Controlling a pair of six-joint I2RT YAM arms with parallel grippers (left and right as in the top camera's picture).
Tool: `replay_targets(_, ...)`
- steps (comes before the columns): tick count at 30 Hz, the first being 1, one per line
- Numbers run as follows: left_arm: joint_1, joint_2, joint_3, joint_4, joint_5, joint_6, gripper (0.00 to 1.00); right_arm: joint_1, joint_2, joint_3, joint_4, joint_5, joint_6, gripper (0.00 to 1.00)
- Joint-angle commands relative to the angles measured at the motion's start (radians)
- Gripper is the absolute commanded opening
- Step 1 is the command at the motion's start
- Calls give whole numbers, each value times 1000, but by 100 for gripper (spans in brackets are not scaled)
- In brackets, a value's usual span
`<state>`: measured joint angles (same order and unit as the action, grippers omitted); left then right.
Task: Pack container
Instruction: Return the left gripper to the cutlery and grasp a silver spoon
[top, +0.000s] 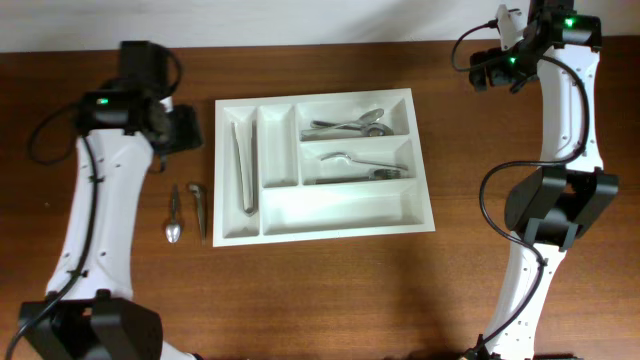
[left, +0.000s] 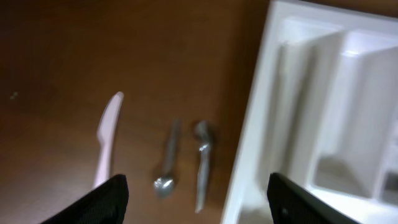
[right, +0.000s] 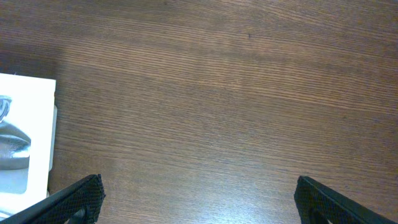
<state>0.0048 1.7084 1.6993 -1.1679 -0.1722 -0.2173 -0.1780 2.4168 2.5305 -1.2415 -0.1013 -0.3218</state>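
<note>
I will next lower my open left gripper onto the neck of the metal spoon (top: 174, 215) (left: 167, 172) below it, because the bare wood on both sides leaves room for the fingers.
The container, a large white cutlery tray (top: 340, 208), lies at the table's middle. It holds knives (top: 245, 165) in its left narrow slot, spoons (top: 350, 123) top right and forks (top: 355, 168) below them. A metal spoon (top: 174, 215) and a second metal utensil (top: 198, 208) lie on the table left of the tray. My left gripper (top: 185, 130) is open and empty above them. In the left wrist view (left: 199, 205) the spoon (left: 166, 165), the utensil (left: 204, 162) and the tray edge (left: 249, 143) show. My right gripper (top: 490, 72) is open and empty, right of the tray.
A pale flat knife-like utensil (left: 107, 140) lies on the wood left of the spoon in the left wrist view; the arm hides it from overhead. The right wrist view (right: 199, 199) shows bare brown table and the tray's corner (right: 43, 137).
</note>
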Motion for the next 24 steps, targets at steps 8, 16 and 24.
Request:
replay_targets(8,90,10,-200,-11,-19,58,74,1,-42,14,0,5,2,99)
replay_targets(16,102,10,-419,151,6,57,74,1,-41,14,0,5,2,99)
replay_targets(24,131,10,-594,316,45,58,73,1,-41,14,0,5,2,99)
